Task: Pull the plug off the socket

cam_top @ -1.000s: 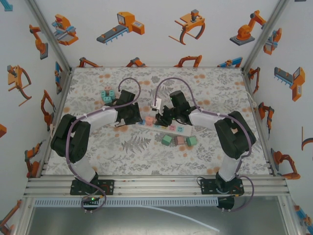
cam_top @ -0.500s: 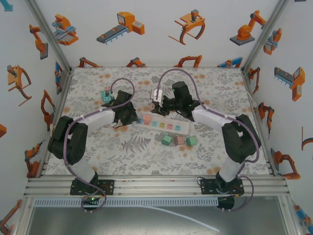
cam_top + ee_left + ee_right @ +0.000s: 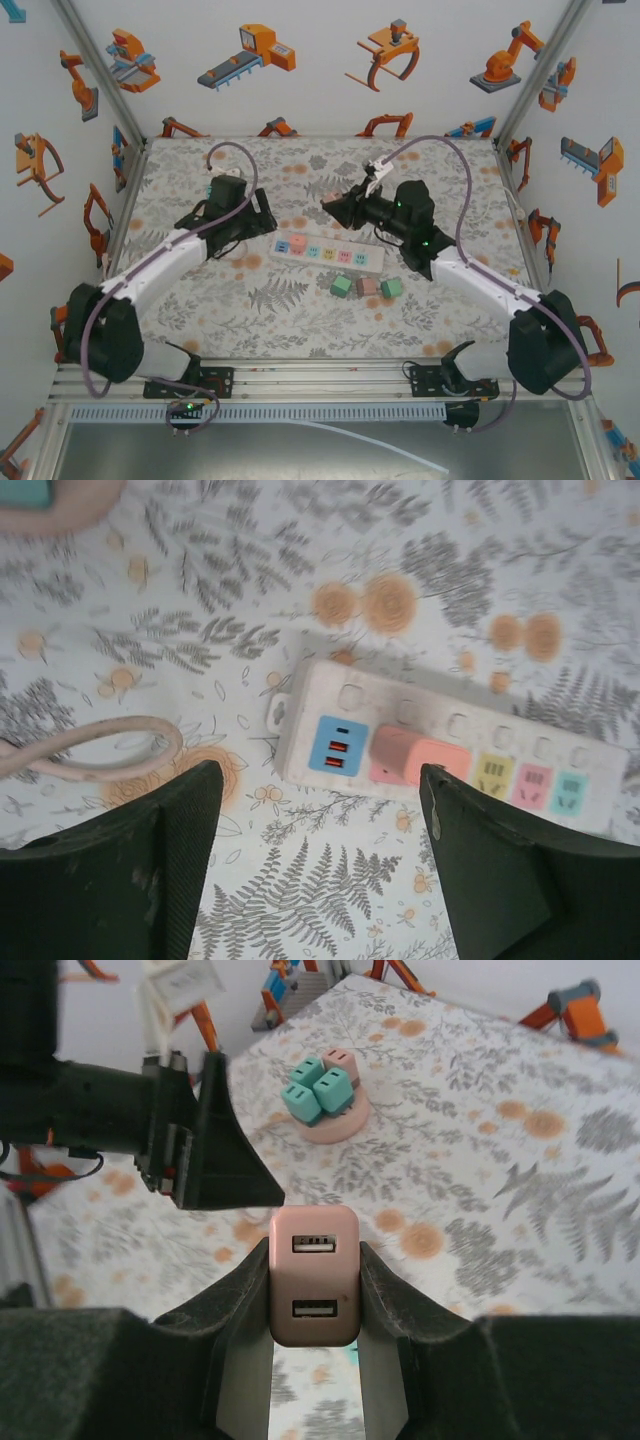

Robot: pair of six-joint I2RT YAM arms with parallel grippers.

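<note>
My right gripper carries the pink charger plug back across the power strip next, then down onto the mat (image 3: 316, 283) beside the loose green cube, where free space remains.
The white power strip (image 3: 327, 252) lies flat on the floral mat, with coloured sockets along it. In the left wrist view the strip (image 3: 455, 720) still carries a pink plug (image 3: 420, 760) next to its blue USB socket. A second pink plug (image 3: 313, 1300), a charger with two USB ports, is held above the mat, clear of the strip, with my right gripper (image 3: 313, 1260) shut on it. In the top view this gripper (image 3: 337, 204) hovers behind the strip. My left gripper (image 3: 258, 215) stands open left of the strip, and its fingers (image 3: 170, 860) hold nothing.
Three loose plug cubes, green (image 3: 341, 287), pink (image 3: 367, 287) and green (image 3: 391, 288), lie in front of the strip. A pink dish (image 3: 322, 1120) with several plugs stands at the back left. A pinkish cable (image 3: 90, 755) loops beside the left gripper.
My right gripper has lifted up and back from the strip with the pink plug in it. My left gripper has drawn away to the left of the strip.
</note>
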